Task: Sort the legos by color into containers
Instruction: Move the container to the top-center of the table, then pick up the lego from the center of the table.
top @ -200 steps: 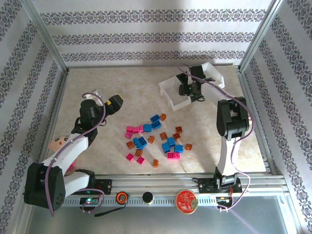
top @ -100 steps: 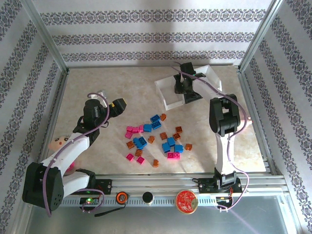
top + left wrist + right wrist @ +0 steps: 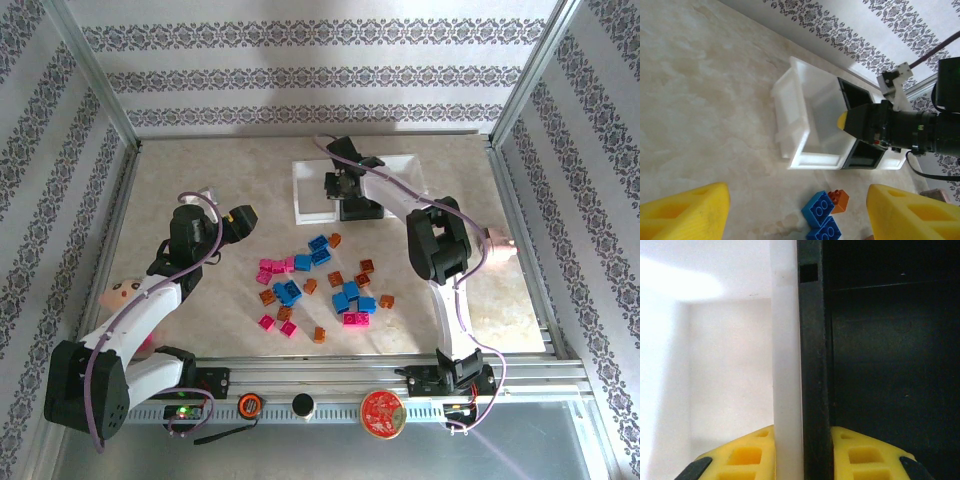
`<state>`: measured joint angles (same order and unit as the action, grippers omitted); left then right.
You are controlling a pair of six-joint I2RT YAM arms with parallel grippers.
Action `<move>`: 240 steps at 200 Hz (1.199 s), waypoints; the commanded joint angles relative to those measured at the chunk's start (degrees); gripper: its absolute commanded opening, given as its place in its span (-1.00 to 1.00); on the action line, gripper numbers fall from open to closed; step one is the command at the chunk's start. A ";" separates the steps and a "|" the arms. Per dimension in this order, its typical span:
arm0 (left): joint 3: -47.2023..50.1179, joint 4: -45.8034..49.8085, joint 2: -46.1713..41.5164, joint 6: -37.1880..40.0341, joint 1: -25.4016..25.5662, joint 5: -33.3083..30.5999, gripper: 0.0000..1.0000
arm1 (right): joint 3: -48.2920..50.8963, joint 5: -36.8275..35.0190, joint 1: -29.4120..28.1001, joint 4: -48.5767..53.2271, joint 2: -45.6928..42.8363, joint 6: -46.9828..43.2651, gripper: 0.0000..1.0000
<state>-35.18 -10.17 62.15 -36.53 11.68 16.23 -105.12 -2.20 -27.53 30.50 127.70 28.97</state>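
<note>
The trays stand off-centre behind the legos, so the robot's right gripper will next slide them onto the bare tabletop between it and the left gripper.
The legos, pink, blue and orange, lie scattered in the middle of the table. Behind them stand the containers: a white tray, a black middle tray and another white tray. My right gripper reaches down into them and is shut on the adjoining walls of the white tray and the black tray, one finger inside each. My left gripper hovers open left of the pile, with two blue legos and an orange one ahead of it.
A doll lies by the left arm's base. A pale pink lump sits near the right frame rail. Aluminium rails enclose the table on all sides, and patterned walls stand at the back, left and right.
My right gripper has dragged the three trays leftward and turned them square to the back wall. The left gripper has barely moved.
</note>
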 commanded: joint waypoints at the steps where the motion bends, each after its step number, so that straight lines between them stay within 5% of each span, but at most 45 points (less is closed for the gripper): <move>1: -0.56 2.17 -2.28 1.73 0.76 -0.84 0.45 | -0.97 1.36 -3.61 -1.96 2.79 9.82 -0.84; 86: -0.07 4.03 -4.05 2.35 0.75 -0.58 0.46 | -1.70 -4.55 -10.76 -3.79 3.71 18.80 -0.89; 101: 0.04 3.99 -4.06 2.13 0.73 -0.45 0.46 | -2.00 -5.10 -11.14 -3.66 3.88 18.10 -0.72; 129: 0.23 4.03 -4.14 1.80 0.75 0.51 0.56 | -1.91 -4.07 -10.70 -6.04 2.70 14.60 -0.10; 158: 0.10 4.19 -5.22 1.24 0.86 1.45 0.68 | -0.71 -4.38 -10.55 -8.28 -2.84 8.02 0.25; 188: -0.11 4.96 -6.03 0.25 1.39 2.74 0.76 | 6.71 -4.73 -10.47 -9.45 -12.78 3.35 0.35; 209: 0.51 6.11 -6.98 -0.07 1.84 3.02 1.00 | 17.26 -3.80 -10.39 -10.13 -21.00 1.33 0.38; 240: 2.73 6.35 -8.83 -0.69 2.02 3.48 0.99 | 34.71 -3.66 -9.42 -9.08 -32.51 -0.14 0.40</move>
<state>-34.37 -5.78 55.20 -36.42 12.82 18.46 -81.10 -6.17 -37.95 19.84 101.06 31.88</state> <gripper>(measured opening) 0.997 0.699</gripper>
